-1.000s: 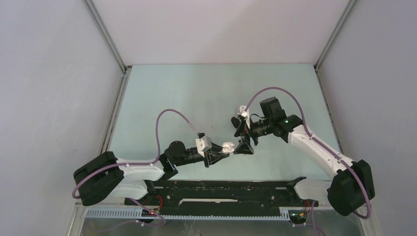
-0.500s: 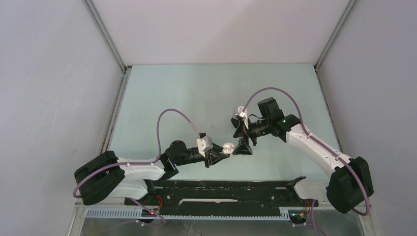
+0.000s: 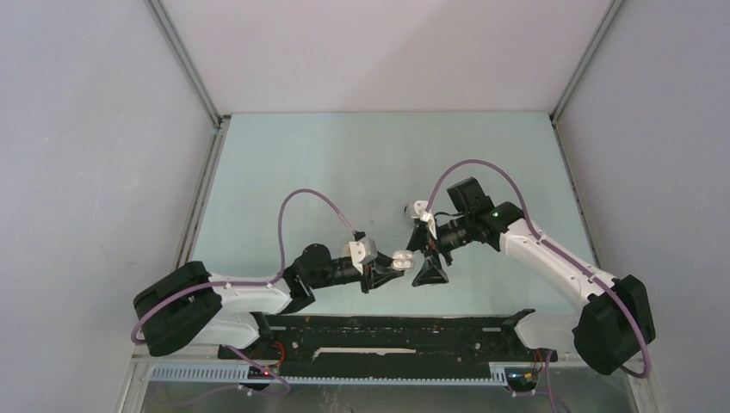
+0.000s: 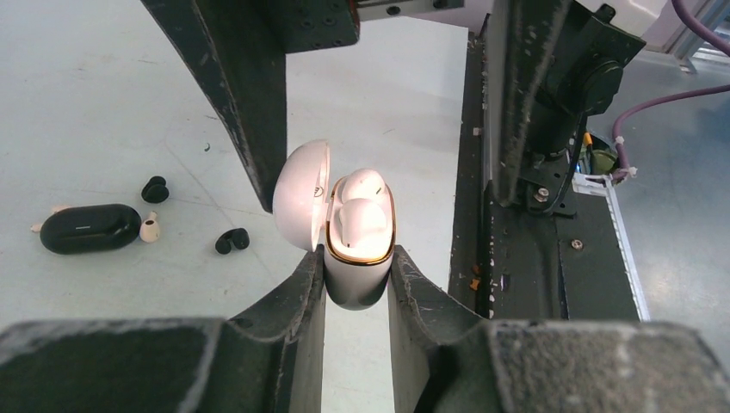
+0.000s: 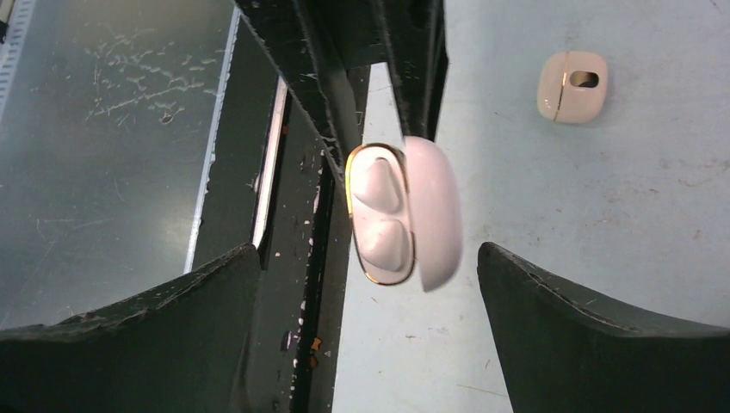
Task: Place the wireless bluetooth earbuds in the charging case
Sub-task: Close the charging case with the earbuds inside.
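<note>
The case goes outward and down to the table next in my left gripper and is released there, since both earbuds sit in the case.
A white charging case [image 4: 357, 258] with a gold rim hangs above the table, and my left gripper [image 4: 355, 262] is shut on its lower body. Its lid [image 4: 301, 194] stands open to the left. Two white earbuds [image 4: 361, 215] sit in its wells. In the right wrist view the same case [image 5: 383, 215] shows its two seated earbuds [image 5: 379, 185]. My right gripper [image 5: 368, 251] is open, one finger on each side of the case and touching nothing. In the top view the case [image 3: 399, 261] lies between the left gripper [image 3: 389, 267] and the right gripper [image 3: 423, 254].
On the table lie a shut black case [image 4: 89, 227], two loose black buds [image 4: 155, 188] [image 4: 232, 240] and a white bud [image 4: 150, 228]. A second white case [image 5: 572, 85] rests farther off. A black rail [image 3: 387, 331] runs along the table's near edge.
My right gripper has come nearer and lower, so its fingers now straddle the held case, and it has opened slightly wider. The left gripper keeps its hold and has shifted slightly right.
</note>
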